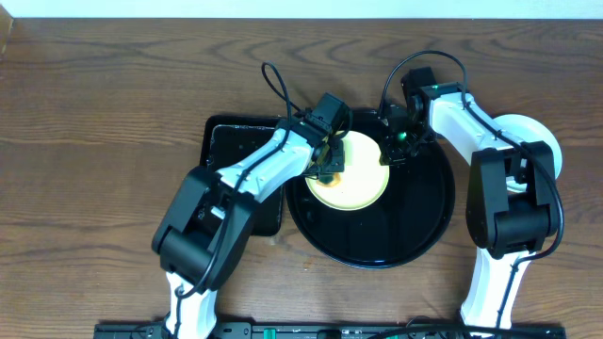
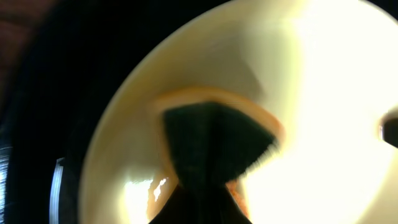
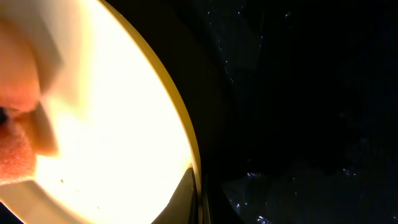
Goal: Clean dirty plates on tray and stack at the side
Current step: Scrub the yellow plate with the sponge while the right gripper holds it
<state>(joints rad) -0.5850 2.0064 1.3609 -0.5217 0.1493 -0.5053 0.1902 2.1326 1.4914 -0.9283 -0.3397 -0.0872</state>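
Next, the left gripper lifts off the plate, crosses, moves down and releases the sponge [image 3: 15,155]. The rectangular tray's bare bottom lies to my left gripper's left in the overhead view.
A pale yellow plate [image 1: 353,179] lies in the back half of the round black tray [image 1: 415,226]. My left gripper [image 1: 327,162] is shut on an orange sponge with a dark pad [image 2: 211,134], pressed onto the plate's left side [image 2: 323,93]. The sponge's own orange edge rings the pad. My right gripper [image 1: 393,151] is shut on the plate's right rim; both fingers show, one on each side of the rim, in the right wrist view. The plate [image 3: 112,112] and the sponge [image 3: 15,155] also show there. The tray floor [image 3: 298,93] is wet.
A pale round plate [image 1: 535,137] lies on the table right of the tray, partly under my right arm. A smaller black rectangular tray [image 1: 236,151] sits left of the round tray, under my left arm. The wooden table stretches left and behind.
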